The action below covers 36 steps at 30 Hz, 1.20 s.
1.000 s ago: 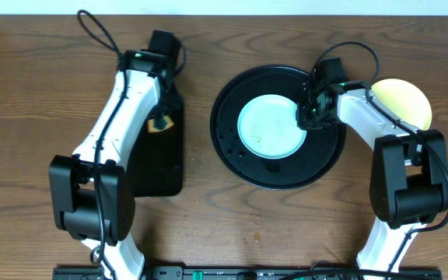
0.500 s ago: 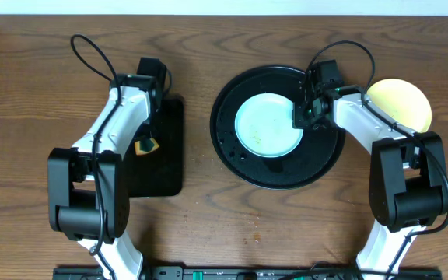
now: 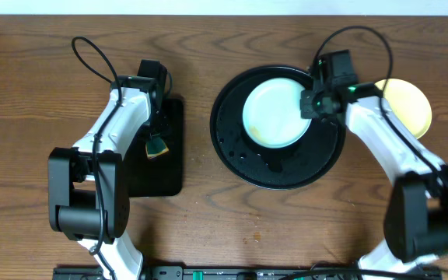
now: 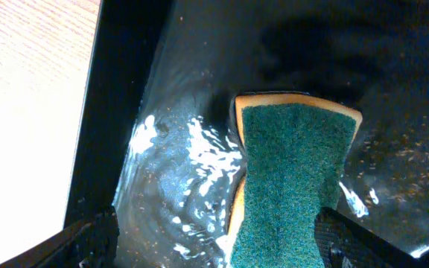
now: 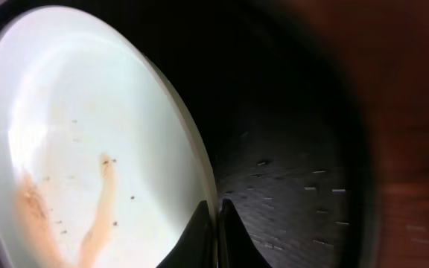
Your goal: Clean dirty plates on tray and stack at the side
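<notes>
My right gripper moves back and down next and releases the mint-blue plate (image 3: 273,115) flat on the round tray's bottom, since the plate's tilted rim still hangs above it.
On the round black tray (image 3: 286,167) a pale mint-blue plate (image 3: 273,115) stands tilted, its far side raised. My right gripper (image 3: 308,105) is shut on its right rim. The right wrist view shows the thin fingertips (image 5: 216,223) pinching the rim of this plate (image 5: 80,126), with an orange-brown smear (image 5: 99,208) on its face. The pale yellow plate (image 3: 407,107) lies on the wood to the right of the tray. No second mint plate is visible. My left gripper (image 4: 222,249) is open around the green sponge (image 4: 293,179), with its right finger next to the sponge.
The sponge (image 3: 159,146) lies in a rectangular black tray (image 3: 158,177) left of the round tray; its floor (image 4: 177,164) is wet and glistening. Bare wood-grain tabletop (image 3: 208,225) runs along the front and between the two trays.
The right gripper has tipped the mint plate up and drawn it toward the tray's far side. The left arm came nearer along the rectangular tray, and the sponge shifted with it.
</notes>
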{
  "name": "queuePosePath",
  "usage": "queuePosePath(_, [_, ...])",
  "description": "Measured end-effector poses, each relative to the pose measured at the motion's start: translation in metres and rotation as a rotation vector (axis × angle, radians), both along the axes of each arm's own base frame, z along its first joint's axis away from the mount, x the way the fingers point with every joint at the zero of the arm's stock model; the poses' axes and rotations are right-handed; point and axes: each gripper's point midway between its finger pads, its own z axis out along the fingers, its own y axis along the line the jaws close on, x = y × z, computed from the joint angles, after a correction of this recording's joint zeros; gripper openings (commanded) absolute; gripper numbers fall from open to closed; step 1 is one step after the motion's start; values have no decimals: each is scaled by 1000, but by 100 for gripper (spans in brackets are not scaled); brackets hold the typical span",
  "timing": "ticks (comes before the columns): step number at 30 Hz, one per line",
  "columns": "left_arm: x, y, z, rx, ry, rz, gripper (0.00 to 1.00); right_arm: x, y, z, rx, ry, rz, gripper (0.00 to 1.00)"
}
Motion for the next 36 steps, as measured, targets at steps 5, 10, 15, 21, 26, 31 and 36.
queuePosePath(5, [0,0,0,0,0,0,86,-1,-10,36,-44,-87,-9,1])
queuePosePath(10, [0,0,0,0,0,0,86,-7,-19,50,-134,-118,-9,1])
queuePosePath(15, [0,0,0,0,0,0,87,-18,0,74,-275,-191,29,1])
queuePosePath(21, [0,0,0,0,0,0,87,-37,31,92,-516,-284,71,1])
queuePosePath(26, [0,0,0,0,0,0,87,-53,53,119,-702,-414,64,1])
queuePosePath(31, [0,0,0,0,0,0,88,-73,75,146,-820,-550,39,1])
queuePosePath(36, [0,0,0,0,0,0,88,-82,80,161,-867,-622,-8,1])
